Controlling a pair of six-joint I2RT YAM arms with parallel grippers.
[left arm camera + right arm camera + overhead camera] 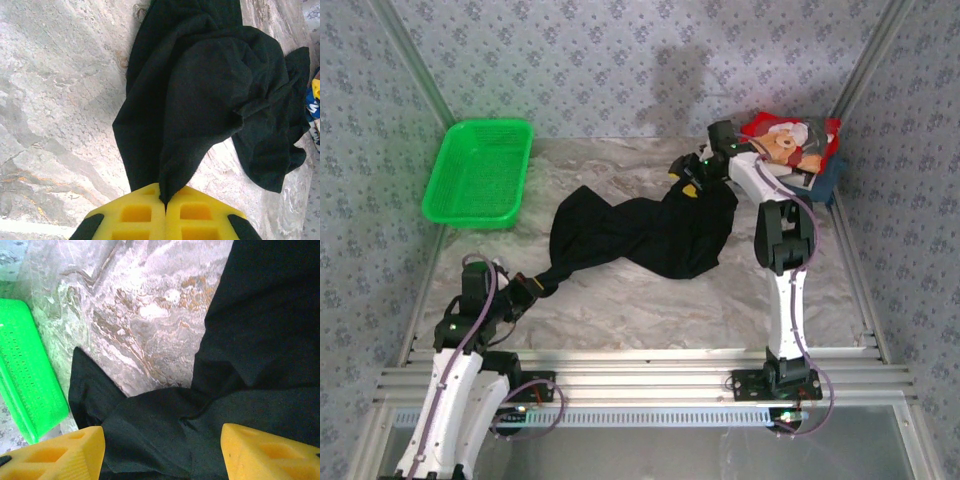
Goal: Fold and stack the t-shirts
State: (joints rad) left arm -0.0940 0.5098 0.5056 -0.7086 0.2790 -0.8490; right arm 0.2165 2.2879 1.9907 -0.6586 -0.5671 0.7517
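The right gripper lowers onto the raised fold at the shirt's far edge below it next, because its open fingers already stand on either side.
A plain black t-shirt lies crumpled and stretched across the marble table. My left gripper is shut on its near-left corner, and the cloth runs out from between the yellow pads. At the shirt's far right end my right gripper stands open just over the cloth, its fingers wide apart on either side of a fold. A red t-shirt with a teddy-bear print tops the folded stack at the back right, with a dark blue one under it.
A green mesh basket stands at the back left, its wall visible in the right wrist view. Patterned walls close in the table. The metal rail with the arm bases runs along the near edge.
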